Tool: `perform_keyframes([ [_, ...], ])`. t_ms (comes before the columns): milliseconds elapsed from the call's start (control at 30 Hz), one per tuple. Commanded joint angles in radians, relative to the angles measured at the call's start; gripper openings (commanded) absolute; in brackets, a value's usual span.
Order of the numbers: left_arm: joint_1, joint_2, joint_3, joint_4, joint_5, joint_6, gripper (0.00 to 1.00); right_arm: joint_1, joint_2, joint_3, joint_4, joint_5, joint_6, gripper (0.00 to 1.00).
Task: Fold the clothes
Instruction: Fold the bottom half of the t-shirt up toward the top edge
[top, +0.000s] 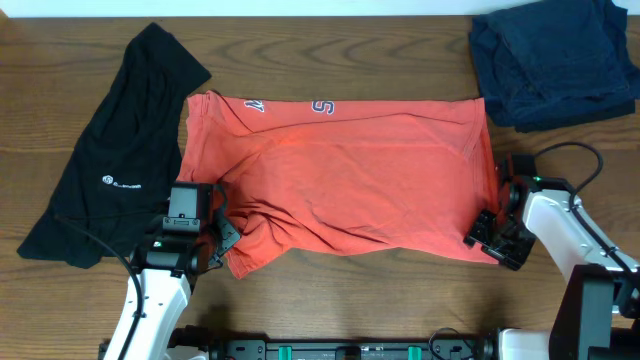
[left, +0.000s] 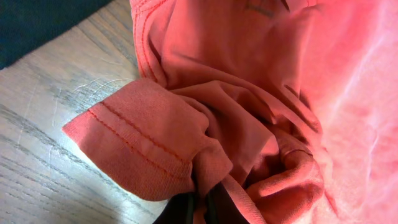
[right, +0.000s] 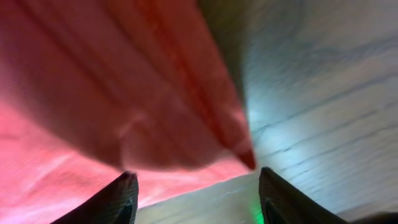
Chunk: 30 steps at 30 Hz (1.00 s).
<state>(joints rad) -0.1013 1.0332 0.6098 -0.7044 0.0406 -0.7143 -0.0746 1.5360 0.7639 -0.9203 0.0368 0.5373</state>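
The robot's left gripper needs to lift the cloth next, carry it outward to the shirt's far corner (top: 217, 110) by the black garment and release it, because the shirt's near side lies unfolded.
An orange-red T-shirt (top: 350, 170) lies spread across the middle of the wooden table, its lower left part bunched. My left gripper (top: 222, 235) is shut on a fold of that bunched cloth beside the sleeve cuff (left: 137, 146); in the left wrist view the black fingers (left: 200, 208) pinch the cloth between them. My right gripper (top: 492, 240) is open at the shirt's lower right corner. In the right wrist view its fingertips (right: 196, 186) stand wide apart, with the shirt's corner (right: 239, 152) hanging just above the gap.
A black garment (top: 115, 150) lies at the left, touching the shirt's left edge. A dark blue garment (top: 555, 60) is heaped at the back right corner. Bare wooden table (top: 330, 300) runs along the front.
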Motion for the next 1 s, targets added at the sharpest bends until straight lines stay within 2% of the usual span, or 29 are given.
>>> perform_keyframes([
  [0, 0.000, -0.001, 0.028, -0.012, -0.027, -0.016, 0.06, -0.018, -0.008, -0.024, 0.027, 0.053, -0.004, 0.58],
  [133, 0.000, -0.001, 0.029, -0.019, -0.027, -0.016, 0.06, -0.019, -0.008, -0.060, 0.089, 0.053, -0.014, 0.53],
  [233, 0.000, -0.001, 0.028, -0.020, -0.027, -0.016, 0.06, -0.019, -0.008, -0.067, 0.108, 0.053, -0.023, 0.46],
  [400, 0.000, -0.001, 0.028, -0.027, -0.027, -0.016, 0.06, -0.019, -0.008, -0.069, 0.109, 0.052, -0.036, 0.17],
  [500, 0.000, -0.001, 0.028, -0.039, -0.027, -0.016, 0.06, -0.018, -0.008, -0.076, 0.109, 0.052, -0.038, 0.10],
  [533, 0.000, -0.001, 0.028, -0.042, -0.027, -0.016, 0.06, -0.018, -0.008, -0.082, 0.110, 0.053, -0.038, 0.04],
  [567, 0.000, -0.001, 0.028, -0.044, -0.027, -0.015, 0.06, -0.018, -0.008, -0.087, 0.113, 0.053, -0.039, 0.01],
  [767, 0.000, -0.005, 0.029, -0.056, -0.027, -0.012, 0.06, -0.018, -0.027, -0.073, 0.101, 0.008, -0.106, 0.01],
  [967, 0.000, -0.052, 0.080, -0.146, -0.027, 0.024, 0.06, -0.018, -0.146, 0.040, -0.042, -0.045, -0.177, 0.01],
])
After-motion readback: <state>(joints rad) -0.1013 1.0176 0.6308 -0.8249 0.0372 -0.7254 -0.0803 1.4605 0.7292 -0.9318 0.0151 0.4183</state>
